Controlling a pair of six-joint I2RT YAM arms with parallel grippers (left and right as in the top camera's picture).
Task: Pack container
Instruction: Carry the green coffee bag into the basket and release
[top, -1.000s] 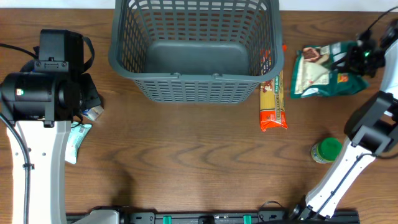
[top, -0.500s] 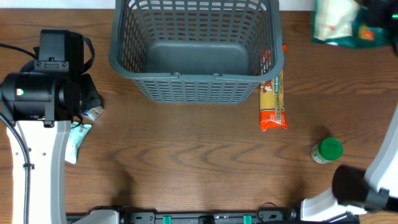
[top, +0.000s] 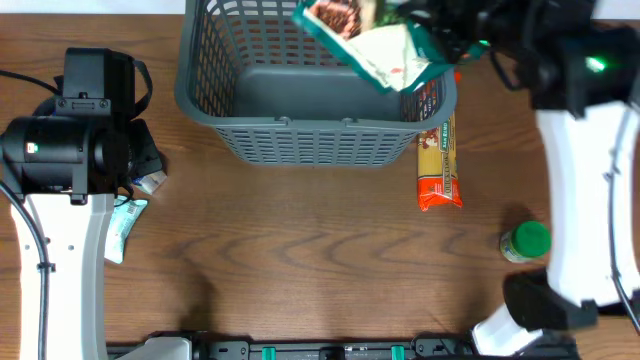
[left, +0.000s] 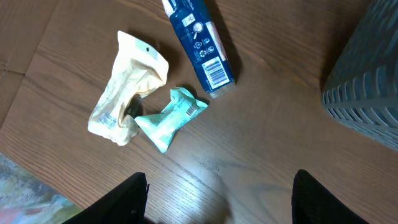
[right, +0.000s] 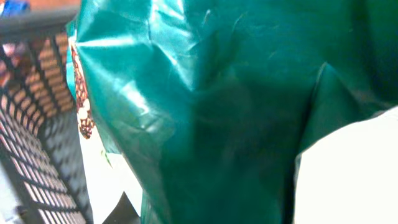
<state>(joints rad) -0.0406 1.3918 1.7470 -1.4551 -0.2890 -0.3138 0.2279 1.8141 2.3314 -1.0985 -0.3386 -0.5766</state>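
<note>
The coffee bag (top: 375, 45) needs to go down into the basket, so my right gripper should next lower it a long way and move slightly outward before opening.
The container (top: 300, 135) is a large dark grey lattice basket at the top centre of the table. My right gripper (top: 440, 25) is shut on a green and white coffee bag (top: 375, 45) and holds it above the basket's right part. The bag's green foil (right: 211, 106) fills the right wrist view, with the basket wall (right: 37, 124) at its left. My left gripper (left: 217, 199) is open and empty over the table, left of the basket (left: 367, 81).
An orange pasta pack (top: 438, 165) lies by the basket's right wall. A green-lidded jar (top: 526, 242) stands at the right. A blue carton (left: 198, 43), a cream pouch (left: 127, 87) and a teal packet (left: 169, 118) lie at the left.
The right arm lifted the coffee bag off the table at the far right and carried it left, over the basket. The left arm has not moved.
</note>
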